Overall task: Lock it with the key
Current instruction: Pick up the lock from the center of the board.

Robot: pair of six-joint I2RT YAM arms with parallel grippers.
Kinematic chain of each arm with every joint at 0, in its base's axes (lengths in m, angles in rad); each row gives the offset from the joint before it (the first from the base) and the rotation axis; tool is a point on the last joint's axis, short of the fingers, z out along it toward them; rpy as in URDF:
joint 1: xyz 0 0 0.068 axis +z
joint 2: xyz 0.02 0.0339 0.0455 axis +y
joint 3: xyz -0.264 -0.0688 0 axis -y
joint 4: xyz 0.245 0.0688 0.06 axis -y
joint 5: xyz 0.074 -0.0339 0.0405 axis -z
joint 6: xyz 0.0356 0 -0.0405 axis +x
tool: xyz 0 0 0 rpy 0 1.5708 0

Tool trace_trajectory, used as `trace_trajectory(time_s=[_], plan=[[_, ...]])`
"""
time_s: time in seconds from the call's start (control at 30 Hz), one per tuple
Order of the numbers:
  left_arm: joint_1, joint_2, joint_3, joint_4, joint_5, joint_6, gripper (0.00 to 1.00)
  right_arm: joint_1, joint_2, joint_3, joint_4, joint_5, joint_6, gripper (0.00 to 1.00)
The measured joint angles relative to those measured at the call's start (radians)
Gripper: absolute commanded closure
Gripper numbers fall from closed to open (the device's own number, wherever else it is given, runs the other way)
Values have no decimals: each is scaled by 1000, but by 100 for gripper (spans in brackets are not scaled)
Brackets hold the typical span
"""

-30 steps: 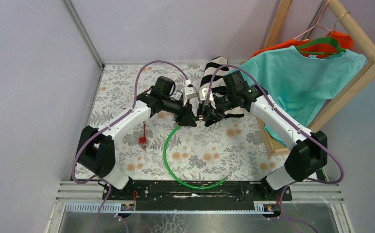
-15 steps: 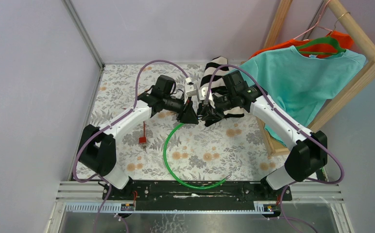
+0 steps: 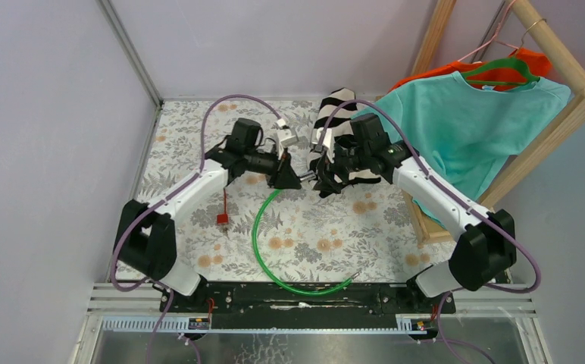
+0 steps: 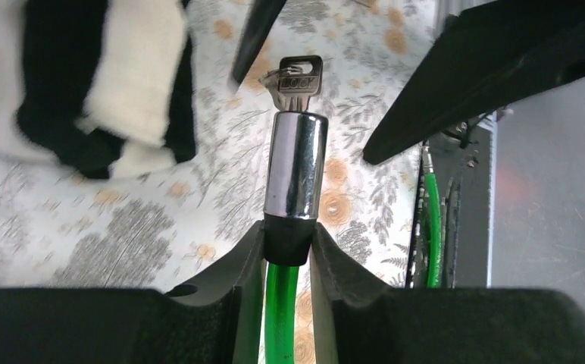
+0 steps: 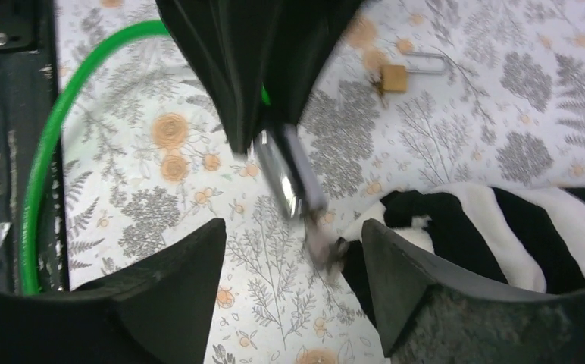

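The cable's end is free, so my right gripper will next leave the key, then lower onto the green cable behind its silver tip.
A green cable lock (image 3: 258,243) curves over the flowered table. Its chrome lock cylinder (image 4: 297,163) is lifted, and my left gripper (image 4: 287,235) is shut on the black collar at the cylinder's base. A silver key (image 4: 298,80) sticks out of the cylinder's far end. My right gripper (image 5: 293,235) faces it, open, with the blurred key (image 5: 321,246) hanging between its spread fingers and touching neither. From above, the left gripper (image 3: 288,178) and right gripper (image 3: 321,178) stand tip to tip at mid-table.
A black-and-white striped cloth (image 3: 335,106) lies behind the grippers. A small brass padlock (image 5: 395,76) rests on the table. A red tag (image 3: 222,218) lies left of the cable. A wooden rack (image 3: 562,83) with a teal shirt (image 3: 464,129) stands at the right.
My right gripper has opened and let go of the key. The left gripper has closed tighter on the lock's collar and drawn slightly left.
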Motion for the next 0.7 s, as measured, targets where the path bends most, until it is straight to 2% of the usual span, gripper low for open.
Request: trace_trajectory(time_s=[0.27, 0.53, 0.7], plan=[[145, -140, -112, 200, -199, -220, 100, -34, -76, -84, 117, 213, 230, 25], [156, -182, -161, 293, -359, -372, 100, -45, -76, -119, 124, 319, 367, 24], [156, -263, -279, 340, -423, -467, 100, -45, -103, -307, 216, 388, 469, 25]])
